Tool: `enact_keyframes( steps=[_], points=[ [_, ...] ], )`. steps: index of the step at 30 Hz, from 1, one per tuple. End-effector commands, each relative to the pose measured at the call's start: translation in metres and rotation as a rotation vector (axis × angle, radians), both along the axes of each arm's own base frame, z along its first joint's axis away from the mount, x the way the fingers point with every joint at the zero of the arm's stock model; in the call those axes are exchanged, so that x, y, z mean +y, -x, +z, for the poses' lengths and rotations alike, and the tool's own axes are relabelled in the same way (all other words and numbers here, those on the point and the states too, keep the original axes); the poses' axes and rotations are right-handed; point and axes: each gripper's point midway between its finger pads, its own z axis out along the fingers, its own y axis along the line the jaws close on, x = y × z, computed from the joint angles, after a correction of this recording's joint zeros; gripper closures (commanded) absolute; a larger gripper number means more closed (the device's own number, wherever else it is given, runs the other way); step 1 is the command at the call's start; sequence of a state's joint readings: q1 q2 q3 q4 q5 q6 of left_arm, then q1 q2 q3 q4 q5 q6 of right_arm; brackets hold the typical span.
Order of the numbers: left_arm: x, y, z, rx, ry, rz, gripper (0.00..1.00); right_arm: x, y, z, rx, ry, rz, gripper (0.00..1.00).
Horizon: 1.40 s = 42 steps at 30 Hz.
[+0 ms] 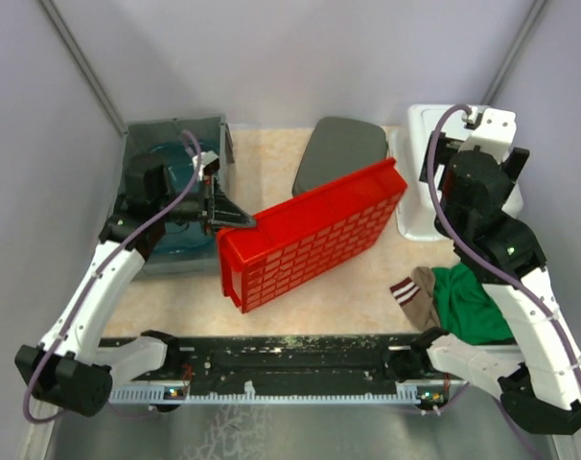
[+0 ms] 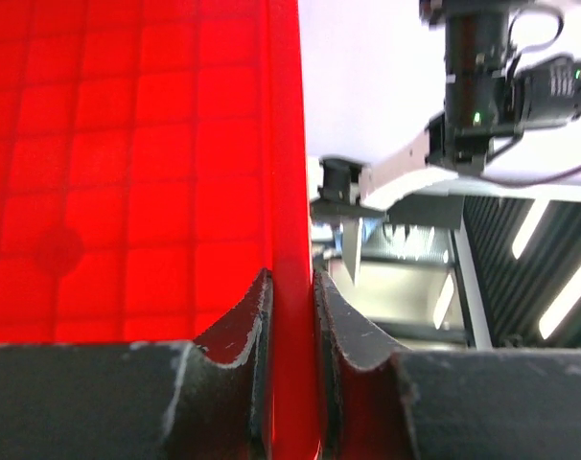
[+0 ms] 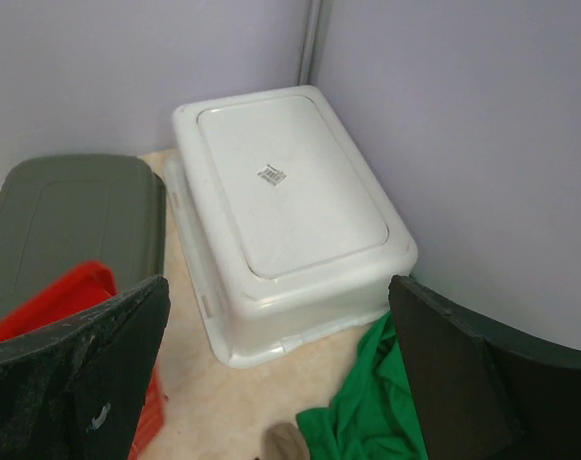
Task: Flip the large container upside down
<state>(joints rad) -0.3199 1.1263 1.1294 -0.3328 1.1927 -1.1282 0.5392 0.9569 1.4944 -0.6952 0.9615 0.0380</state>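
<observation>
My right gripper swings across and turns onto the red container's long upper rim next, since that rim lies to its left in the top view.
The large red container [image 1: 310, 235] has a gridded bottom. It stands tilted on its long side in the middle of the table, its underside facing the camera. My left gripper [image 1: 228, 218] is shut on the rim at its left corner. In the left wrist view the red wall [image 2: 290, 144] sits pinched between the two dark fingers of that gripper [image 2: 290, 278]. My right gripper [image 1: 463, 192] is open and empty, raised near the container's right end. In the right wrist view it [image 3: 276, 287] frames a white bin, with a red corner [image 3: 51, 297] at lower left.
A white bin [image 1: 420, 182] lies upside down at the back right and also shows in the right wrist view [image 3: 290, 192]. A dark grey tub [image 1: 338, 153] lies upside down behind the red container. A dark bin [image 1: 175, 192] holding something blue stands at the left. Green cloth [image 1: 473, 302] and a striped sock [image 1: 415, 297] lie at the front right.
</observation>
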Motion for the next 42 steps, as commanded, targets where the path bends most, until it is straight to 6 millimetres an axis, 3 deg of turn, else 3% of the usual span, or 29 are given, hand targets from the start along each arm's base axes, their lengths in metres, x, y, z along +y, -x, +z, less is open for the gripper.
enact_keyframes(
  steps=[1, 7, 13, 18, 22, 29, 31, 36, 42],
  points=[
    [0.011, -0.009, 0.014, -0.012, 0.044, 0.158, 1.00, 0.006, 0.000, 0.005, -0.021, -0.056, 0.035, 0.03],
    [0.015, -0.007, -0.010, 0.159, 0.069, 0.242, 1.00, 0.032, -0.014, -0.014, 0.034, -0.113, 0.130, 0.03],
    [0.015, 0.022, -0.005, 0.153, 0.119, 0.045, 1.00, 0.067, -0.031, -0.044, 0.175, -0.119, 0.262, 0.02],
    [0.021, 0.047, 0.000, 0.058, 0.097, -0.112, 1.00, 0.130, -0.034, -0.043, 0.277, -0.092, 0.625, 0.01],
    [0.024, 0.055, 0.001, 0.008, 0.083, -0.150, 1.00, 0.188, -0.014, -0.027, 0.315, -0.097, 1.004, 0.01],
    [0.027, 0.063, -0.004, -0.022, 0.087, -0.209, 1.00, 0.257, 0.051, -0.047, 0.510, -0.205, 1.574, 0.01],
    [0.028, 0.064, -0.004, -0.030, 0.088, -0.217, 1.00, 0.263, 0.065, -0.055, 0.554, -0.239, 1.661, 0.01],
    [0.027, 0.062, -0.008, -0.023, 0.088, -0.226, 1.00, 0.265, 0.074, -0.085, 0.664, -0.270, 1.710, 0.02],
    [0.026, 0.057, -0.010, -0.023, 0.092, -0.235, 1.00, 0.290, 0.087, -0.115, 0.699, -0.200, 1.774, 0.13]
  ],
)
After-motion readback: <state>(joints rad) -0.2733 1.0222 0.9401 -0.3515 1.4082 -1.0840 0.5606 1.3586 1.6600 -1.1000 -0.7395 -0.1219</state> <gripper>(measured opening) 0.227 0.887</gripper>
